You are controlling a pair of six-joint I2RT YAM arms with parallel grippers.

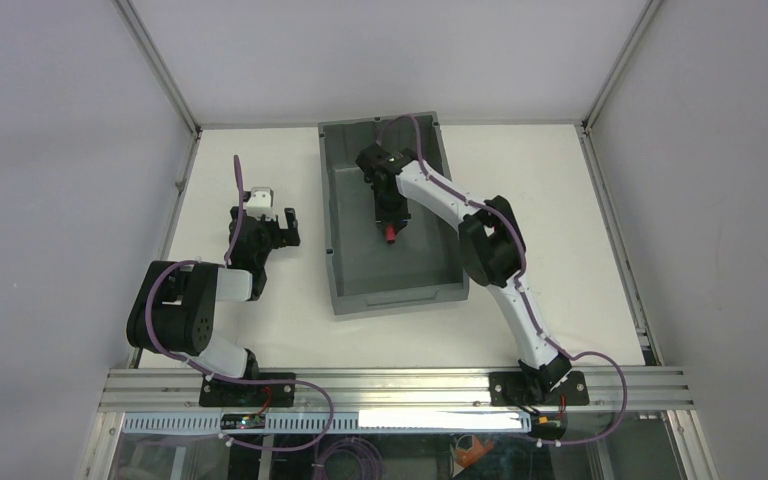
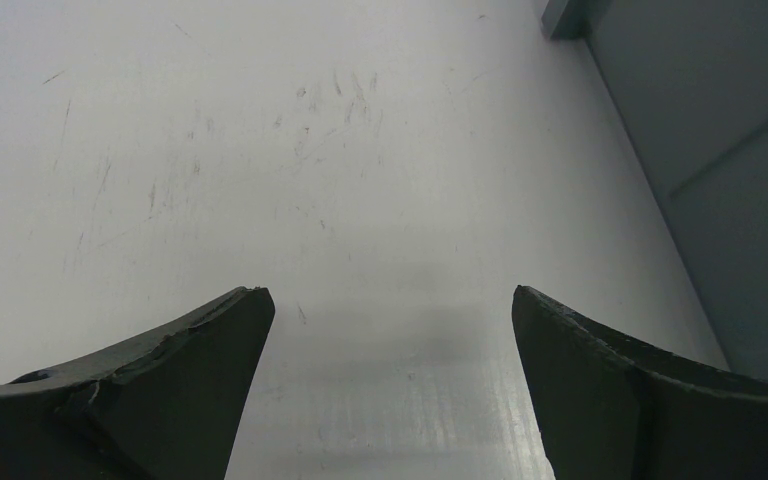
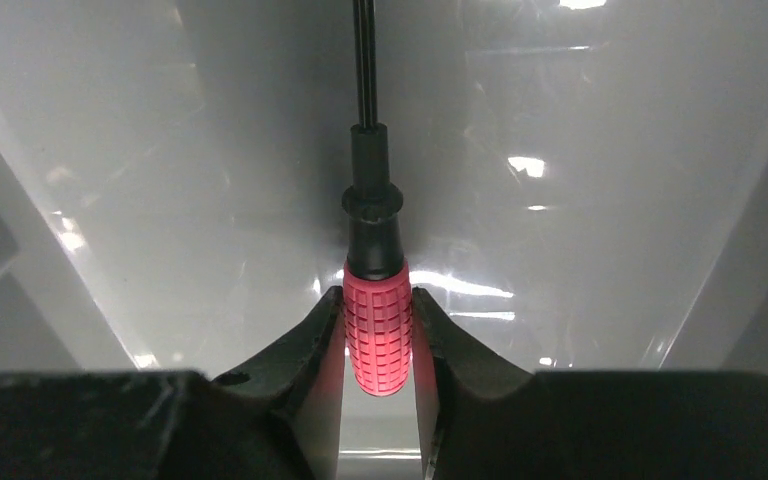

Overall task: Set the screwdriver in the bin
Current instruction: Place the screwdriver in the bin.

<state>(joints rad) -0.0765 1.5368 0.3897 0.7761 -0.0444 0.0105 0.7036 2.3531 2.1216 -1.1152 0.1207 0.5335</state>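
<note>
The right gripper lowers a little toward the glossy bottom of the bin next and releases the screwdriver's red handle, since the screwdriver (image 1: 391, 236) is already within the bin's sides.
My right gripper (image 1: 390, 218) reaches into the dark grey bin (image 1: 397, 297) and is shut on the red handle of the screwdriver (image 1: 391, 236). In the right wrist view the fingers (image 3: 325, 325) press both sides of the ribbed red handle (image 3: 378, 345). The black collar and thin shaft point away over the glossy bin floor (image 3: 210, 200). My left gripper (image 1: 263, 232) is open and empty over the white table, left of the bin. In the left wrist view its gripper (image 2: 390, 300) has bare table between the fingers, with the bin's outer wall (image 2: 720, 150) at the right.
The white table (image 1: 560, 220) is fenced by grey walls with aluminium posts at the back corners. An aluminium rail (image 1: 390, 385) runs along the near edge, where both arm bases are bolted. The bin stands in the table's middle.
</note>
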